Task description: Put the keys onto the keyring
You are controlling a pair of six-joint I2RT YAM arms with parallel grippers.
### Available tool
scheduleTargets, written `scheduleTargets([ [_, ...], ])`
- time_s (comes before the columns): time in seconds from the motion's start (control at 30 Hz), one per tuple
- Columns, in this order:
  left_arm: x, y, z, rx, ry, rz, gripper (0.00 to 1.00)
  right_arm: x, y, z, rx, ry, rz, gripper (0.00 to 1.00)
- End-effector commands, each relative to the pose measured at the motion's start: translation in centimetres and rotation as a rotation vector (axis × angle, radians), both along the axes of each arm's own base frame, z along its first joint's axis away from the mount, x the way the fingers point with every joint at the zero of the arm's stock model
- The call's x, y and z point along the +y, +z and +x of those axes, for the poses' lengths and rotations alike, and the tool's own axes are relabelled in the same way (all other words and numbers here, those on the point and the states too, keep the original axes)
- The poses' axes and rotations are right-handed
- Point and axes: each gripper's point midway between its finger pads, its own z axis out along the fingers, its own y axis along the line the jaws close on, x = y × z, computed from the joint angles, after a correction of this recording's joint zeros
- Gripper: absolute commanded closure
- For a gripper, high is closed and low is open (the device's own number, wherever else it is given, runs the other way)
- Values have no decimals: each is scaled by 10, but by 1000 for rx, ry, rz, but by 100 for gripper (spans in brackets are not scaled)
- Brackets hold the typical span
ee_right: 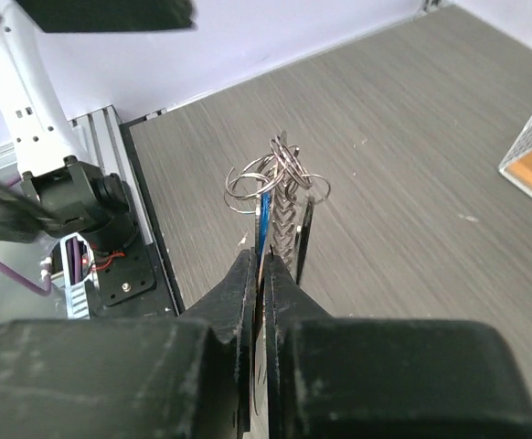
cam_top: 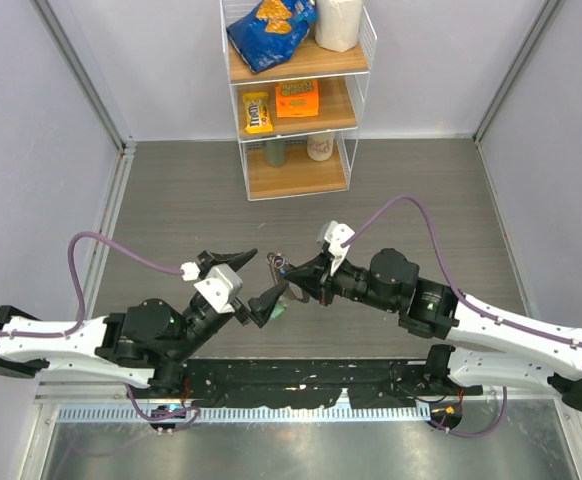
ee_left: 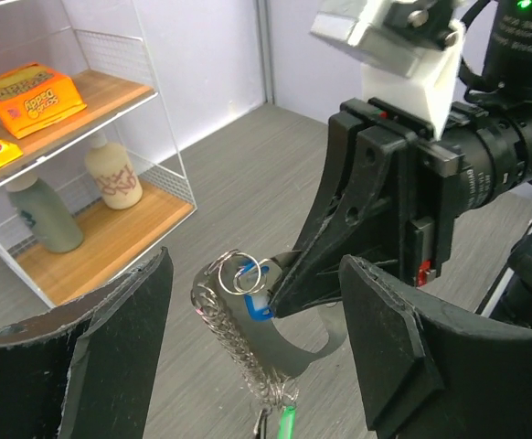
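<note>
The keyring is hanging in the air, so next I will lower my right gripper away from the left gripper to the bare tabletop below and let go of the loop's upper edge.
The keyring (ee_left: 289, 343), a grey metal loop, hangs in the air above the table with a silver chain (ee_left: 234, 334), a blue tag (ee_left: 257, 304) and a green tag (ee_left: 287, 422). My right gripper (ee_left: 284, 291) is shut on the loop's upper edge; from its own wrist (ee_right: 262, 274) the loop stands edge-on between the closed fingers, with the chain (ee_right: 284, 215) and split rings (ee_right: 248, 187) beyond. My left gripper (ee_left: 257, 366) is open, one finger on each side of the keyring, touching nothing. A thin dark strip (ee_right: 304, 240) hangs beside the chain; I cannot tell whether it is one of the keys.
A wire shelf rack (cam_top: 296, 100) with snack boxes and bottles stands at the table's far side, and shows at the left of the left wrist view (ee_left: 65, 183). The black mounting rail (cam_top: 291, 378) runs along the near edge. Both grippers (cam_top: 293, 290) meet mid-table.
</note>
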Motion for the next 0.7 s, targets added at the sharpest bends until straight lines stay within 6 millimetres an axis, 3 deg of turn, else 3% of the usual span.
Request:
scheduleTargets([
  [0.0,11,6,9,5,73,-51,21,7,3,9,98,25,104,95],
  [0.03,11,4,9,10,76,-50,21,7,-8,15,122,18,90,95],
  [0.13,14,-4,10,24,82,-57,21,12,-14,25,185,12,139,95],
  [0.17,15,-6,10,28,83,-60,22,12,-26,30,216,4,129,95],
  [0.2,17,-6,10,31,81,-65,22,14,-23,32,235,5,162,95],
  [0.37,22,-17,9,58,80,-82,23,11,-46,59,363,-41,252,95],
  [0.4,23,-19,10,61,82,-83,23,10,-61,63,400,-52,243,95],
  [0.43,24,-21,10,65,85,-84,23,7,-57,71,430,-56,292,95],
  [0.67,27,-28,11,75,91,-85,24,0,-107,107,652,-115,376,94],
])
